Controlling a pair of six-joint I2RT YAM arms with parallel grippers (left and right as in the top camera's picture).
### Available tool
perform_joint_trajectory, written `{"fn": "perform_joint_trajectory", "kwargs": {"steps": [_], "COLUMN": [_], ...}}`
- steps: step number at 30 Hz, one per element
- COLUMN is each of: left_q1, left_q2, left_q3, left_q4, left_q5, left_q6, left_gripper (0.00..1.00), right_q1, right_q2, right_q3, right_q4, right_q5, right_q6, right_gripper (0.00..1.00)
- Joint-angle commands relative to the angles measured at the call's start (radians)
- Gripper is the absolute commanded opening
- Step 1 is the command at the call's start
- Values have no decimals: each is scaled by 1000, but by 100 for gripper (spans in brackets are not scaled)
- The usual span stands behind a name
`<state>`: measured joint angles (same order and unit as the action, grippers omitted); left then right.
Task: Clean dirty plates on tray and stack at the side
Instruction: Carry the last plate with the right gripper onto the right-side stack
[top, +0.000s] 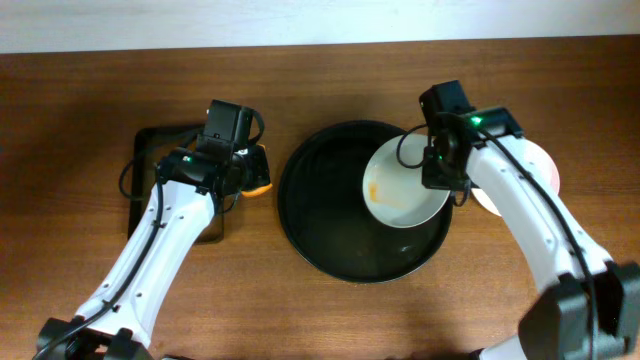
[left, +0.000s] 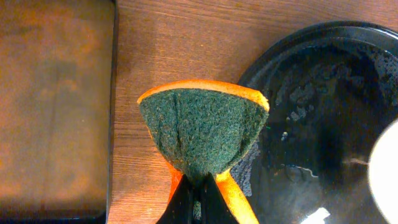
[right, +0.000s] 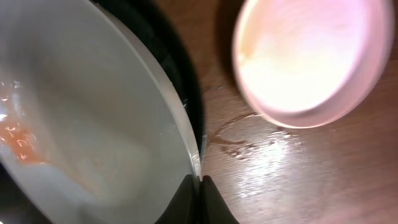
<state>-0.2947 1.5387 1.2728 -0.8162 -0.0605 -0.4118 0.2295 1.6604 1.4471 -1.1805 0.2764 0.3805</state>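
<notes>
My right gripper lifts and tilts over the tray next, then moves past the tray's edge and down onto the pinkish plate (right: 310, 51) at the side.
A round black tray (top: 340, 250) sits mid-table. My right gripper (top: 447, 183) is shut on the rim of a white plate (top: 400, 185), held tilted over the tray's right side; the plate has an orange smear at its left (right: 18, 140). In the right wrist view my right gripper (right: 200, 180) pinches the plate's edge (right: 93, 124). My left gripper (top: 247, 175) is shut on an orange sponge with a green scrub face (left: 202, 127), just left of the tray (left: 323, 124). A pinkish white plate (top: 535, 165) lies on the table to the right, also seen in the right wrist view (right: 311, 56).
A dark rectangular holder (top: 160, 175) lies at the left, beside my left arm; it shows in the left wrist view (left: 56, 106). The tray's inside is wet (left: 311, 143). A water mark sits on the wood (right: 236, 140) near the pinkish plate.
</notes>
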Motion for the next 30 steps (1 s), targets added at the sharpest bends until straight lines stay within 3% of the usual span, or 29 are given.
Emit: {"fn": "perform_joint_trajectory", "kwargs": {"steps": [1, 7, 12, 24, 30], "left_q1": [8, 8, 8, 8, 8], "left_q2": [-19, -19, -19, -19, -19], "left_q3": [8, 8, 8, 8, 8], "left_q4": [-1, 0, 0, 0, 0], "left_q5": [-8, -20, -19, -19, -19], "left_q6": [9, 9, 9, 9, 9], "left_gripper": [0, 0, 0, 0, 0], "right_q1": [31, 237, 393, 426, 514], "right_q2": [-84, -106, -106, -106, -106], "right_q3": [12, 12, 12, 12, 12], "right_q4": [-10, -58, -64, -95, -87], "right_q5": [171, 498, 624, 702, 832], "right_q6": [-9, -5, 49, 55, 55], "right_gripper": [4, 4, 4, 4, 4]}}
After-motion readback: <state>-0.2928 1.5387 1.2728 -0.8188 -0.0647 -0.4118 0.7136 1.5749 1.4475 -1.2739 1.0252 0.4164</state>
